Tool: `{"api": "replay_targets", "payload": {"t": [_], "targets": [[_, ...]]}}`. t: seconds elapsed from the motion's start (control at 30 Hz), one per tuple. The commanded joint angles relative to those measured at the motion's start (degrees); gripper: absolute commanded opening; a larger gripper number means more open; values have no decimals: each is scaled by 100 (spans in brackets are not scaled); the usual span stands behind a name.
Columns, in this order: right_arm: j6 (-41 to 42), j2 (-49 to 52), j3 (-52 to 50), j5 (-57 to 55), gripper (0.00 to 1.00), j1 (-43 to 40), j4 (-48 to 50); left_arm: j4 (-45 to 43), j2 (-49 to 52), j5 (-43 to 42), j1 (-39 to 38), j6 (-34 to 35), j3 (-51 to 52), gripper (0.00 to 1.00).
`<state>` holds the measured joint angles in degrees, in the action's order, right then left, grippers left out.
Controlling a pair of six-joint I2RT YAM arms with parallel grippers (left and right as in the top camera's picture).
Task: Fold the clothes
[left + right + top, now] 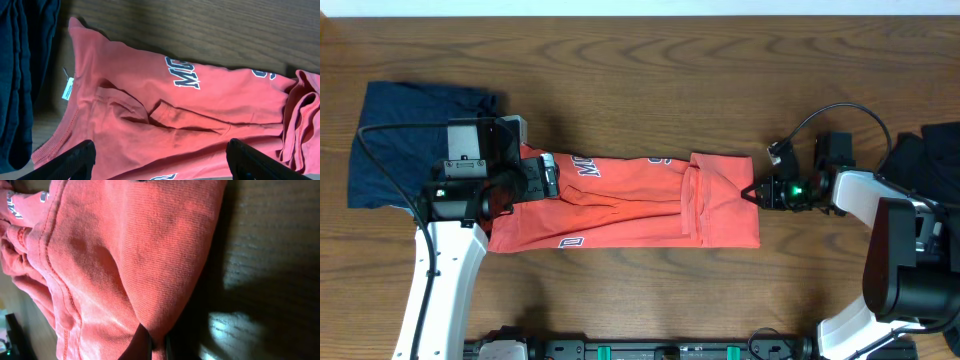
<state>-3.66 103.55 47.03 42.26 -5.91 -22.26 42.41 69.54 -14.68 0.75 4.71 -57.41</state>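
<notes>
The right gripper lifts the shirt's pinched edge and carries it toward the dark lettering (585, 166) (14, 205) next, since the shirt still stretches long beyond its doubled end.
A coral-red T-shirt (640, 200) with dark lettering lies folded into a long band across the table's middle. Its right end is doubled over. My right gripper (755, 192) is shut on the shirt's right edge; in the right wrist view the fabric (125, 255) is pinched between the fingers (152, 342). My left gripper (548, 176) is open above the shirt's left collar end. In the left wrist view its fingers (157, 162) spread wide over the shirt (175, 110), touching nothing.
A dark navy garment (415, 140) lies at the far left, also at the left of the left wrist view (22, 75). Another dark garment (940, 160) sits at the right edge behind the right arm. The table (640, 60) is brown wood.
</notes>
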Motion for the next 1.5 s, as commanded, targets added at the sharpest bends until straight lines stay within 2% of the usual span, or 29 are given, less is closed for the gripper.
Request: {"api": "replay_targets", "payload": {"t": [0.0,0.3,0.63,0.87,1.03,1.3,1.47], "targets": [[-109,90,227,-144,1,-256,-293,22,-42,-9,42,9,-63,84],[170,42,1727,-2330,1,-796,-2656,20,-42,-9,42,9,-63,85],[404,-164,2839,-2597,1,-382,-3574,17,-42,-9,42,9,-63,84],[656,-282,3174,-2935,1,621,-3766,-20,-42,-9,42,9,-63,84],[1252,-269,3171,-3888,1,1480,-3639,-20,-42,-9,42,9,-63,84],[2074,-269,3169,-3945,1,2625,-3320,-22,-42,-9,42,9,-63,84],[2643,-212,3161,-4612,5,3379,-3082,-20,-42,-11,42,9,-63,84]]}}
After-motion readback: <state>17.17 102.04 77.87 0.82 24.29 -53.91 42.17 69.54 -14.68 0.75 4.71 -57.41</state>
